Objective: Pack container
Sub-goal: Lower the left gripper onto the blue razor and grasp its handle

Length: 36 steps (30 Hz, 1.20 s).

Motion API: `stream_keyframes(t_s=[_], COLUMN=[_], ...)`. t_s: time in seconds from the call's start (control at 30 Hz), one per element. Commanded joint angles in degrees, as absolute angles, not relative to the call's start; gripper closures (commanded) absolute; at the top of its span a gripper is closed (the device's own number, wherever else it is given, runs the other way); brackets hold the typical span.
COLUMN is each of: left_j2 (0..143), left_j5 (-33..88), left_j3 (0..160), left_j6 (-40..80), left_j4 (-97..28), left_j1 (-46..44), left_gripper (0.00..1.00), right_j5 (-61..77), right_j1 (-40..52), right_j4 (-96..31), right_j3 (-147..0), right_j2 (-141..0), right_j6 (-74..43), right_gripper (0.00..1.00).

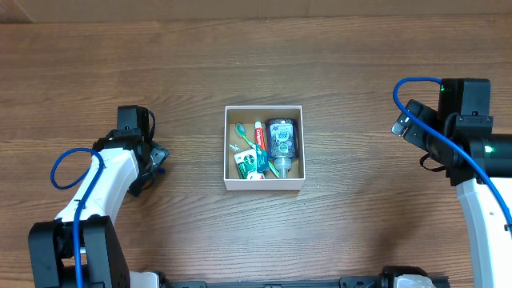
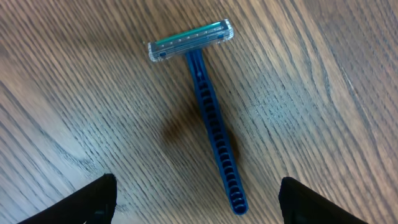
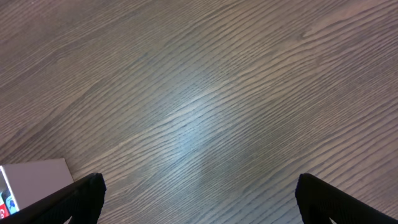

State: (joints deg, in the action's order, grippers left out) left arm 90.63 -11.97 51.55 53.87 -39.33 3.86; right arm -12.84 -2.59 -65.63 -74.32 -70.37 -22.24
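The robot's left gripper should next come down around the middle of the razor's handle (image 2: 218, 137) and close its fingers there, because the razor lies flat on the wood below them.
The container (image 1: 264, 185) is a small white-walled box at the table's centre. It holds a clear blue bottle (image 1: 282, 138), a toothpaste tube (image 1: 258, 133) and green-packaged items (image 1: 250, 162). A blue disposable razor (image 2: 211, 124) lies flat on the wood with its head pointing away. My left gripper (image 2: 198, 202) is open above it, and the handle's end lies between the fingertips without touching them. In the overhead view the left gripper (image 1: 154, 156) is left of the container and hides most of the razor. My right gripper (image 3: 199, 199) is open and empty over bare wood at the far right (image 1: 402, 122).
A corner of the container (image 3: 37, 177) shows at the lower left of the right wrist view. The table is brown wood grain. Blue cables loop off both arms.
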Motion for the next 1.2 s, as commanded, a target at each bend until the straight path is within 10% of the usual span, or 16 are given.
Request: stream_keyframes(t_s=[0.0, 0.37, 0.7, 1.17], left_j2=[90.96, 97.54, 99.68, 99.66], left_j5=[-10.9, -12.1, -12.01, -12.01], left_j3=[50.61, 50.26, 50.26, 50.48], left_j6=[58.54, 60.1, 60.01, 52.95], left_j4=[-39.07, -35.33, -35.05, -35.05], left_j1=[4.21, 6.57, 7.01, 7.07], left_gripper=[0.17, 0.27, 0.66, 0.85], right_j5=[-13.28, -13.28, -13.28, -13.28], right_j1=[-2.76, -2.74, -2.74, -2.74], right_j4=[-65.47, -65.47, -65.47, -65.47], right_j3=[-75.48, -75.48, -75.48, -75.48], right_j2=[-70.3, -70.3, -70.3, -70.3], right_j6=[-22.37, -22.37, -22.37, -22.37], right_gripper=[0.0, 0.0, 0.0, 0.0])
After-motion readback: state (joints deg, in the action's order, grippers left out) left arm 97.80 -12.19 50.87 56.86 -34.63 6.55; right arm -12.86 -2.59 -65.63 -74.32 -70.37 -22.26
